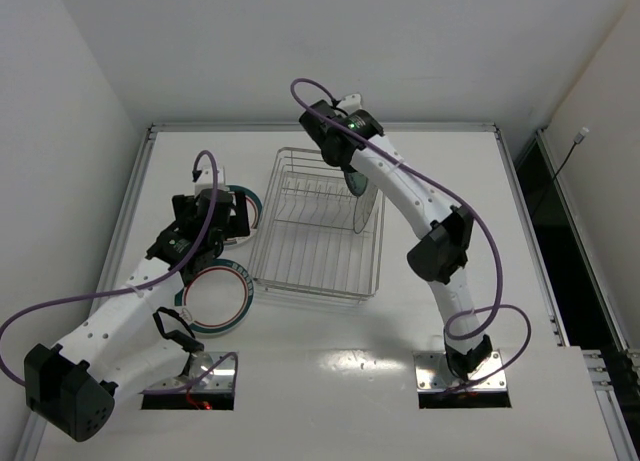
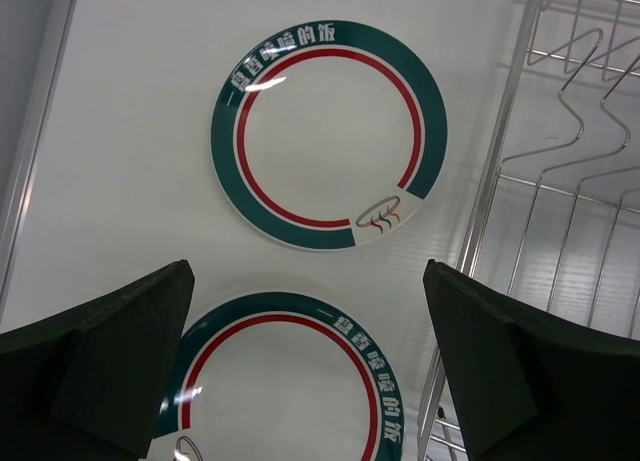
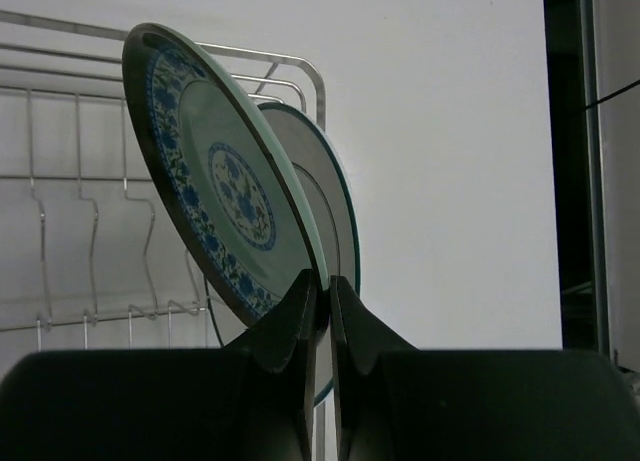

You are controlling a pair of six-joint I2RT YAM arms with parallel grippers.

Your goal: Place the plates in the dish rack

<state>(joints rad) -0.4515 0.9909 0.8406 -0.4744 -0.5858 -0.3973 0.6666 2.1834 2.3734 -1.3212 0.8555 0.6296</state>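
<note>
The wires beside the upright dark-rimmed plate are empty. Next, my right gripper will lower the teal-blue plate (image 3: 215, 171) into the slot (image 3: 190, 303) there beside the dark-rimmed plate and let it go.
My right gripper (image 3: 327, 286) is shut on the lower rim of the small teal-blue patterned plate (image 3: 215, 171), holding it tilted on edge over the dish rack (image 1: 320, 231) at its far right (image 1: 355, 181). Just behind it another plate (image 3: 335, 201) with a dark rim stands upright in the rack (image 1: 368, 211). Two white plates with green rim bands lie flat on the table left of the rack, one farther (image 2: 328, 133) and one nearer (image 2: 280, 391). My left gripper (image 2: 310, 371) is open and empty above them, over the nearer plate's far edge.
The rack's wire wall (image 2: 490, 191) runs along the right of the left wrist view, close to both flat plates. A raised table edge (image 1: 135, 201) runs along the left. The rack's prongs (image 3: 90, 231) stand to the left of the held plate.
</note>
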